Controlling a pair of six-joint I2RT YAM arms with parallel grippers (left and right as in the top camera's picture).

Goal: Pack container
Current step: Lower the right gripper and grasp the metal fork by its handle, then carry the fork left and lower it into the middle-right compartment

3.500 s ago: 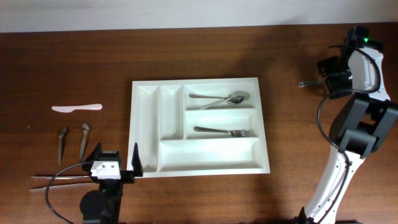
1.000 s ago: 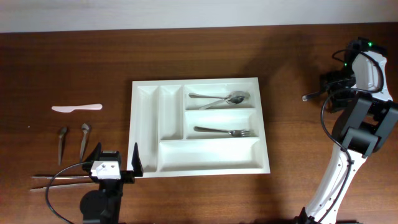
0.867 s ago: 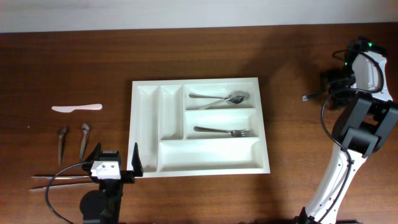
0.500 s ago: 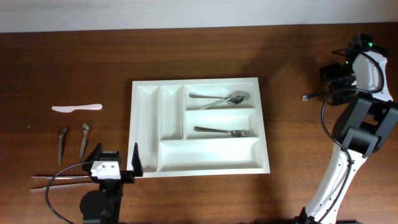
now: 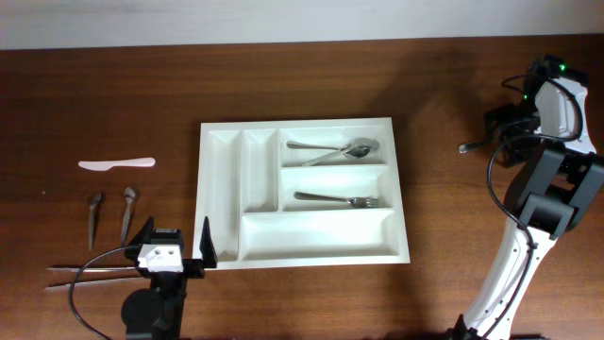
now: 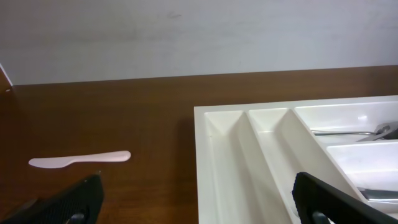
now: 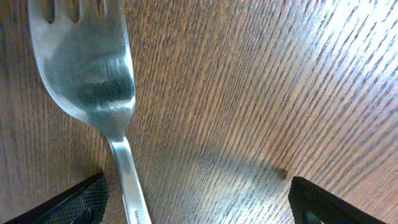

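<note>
The fork already lies between my right gripper's open fingers, so the gripper will stay low where it is and close them onto the metal fork's handle (image 5: 474, 145) (image 7: 129, 177).
The container, a white cutlery tray (image 5: 222, 194), lies mid-table with two spoons (image 5: 340, 149) in its upper right compartment and a fork (image 5: 344, 199) in the one below. Its left end shows in the left wrist view (image 6: 214, 162). My right gripper (image 5: 505, 137) is at the far right, low over the table, jaws wide open (image 7: 205, 199). A metal fork (image 5: 474, 145) lies on the wood between them, its handle close to the left finger (image 7: 78, 199), tines away (image 7: 93, 62). My left gripper (image 5: 176, 241) is open and empty (image 6: 199, 202) at the tray's front left corner.
Left of the tray lie a white plastic knife (image 5: 116, 163) (image 6: 79, 159), two dark-handled utensils (image 5: 94, 217) (image 5: 126, 212) and a pair of chopsticks (image 5: 90, 274). The table's back edge meets a pale wall (image 6: 186, 31).
Since 3.5 s ago my right gripper and the fork by it have shifted a little toward the front and right. Over the last second almost nothing moves. The left arm is still.
</note>
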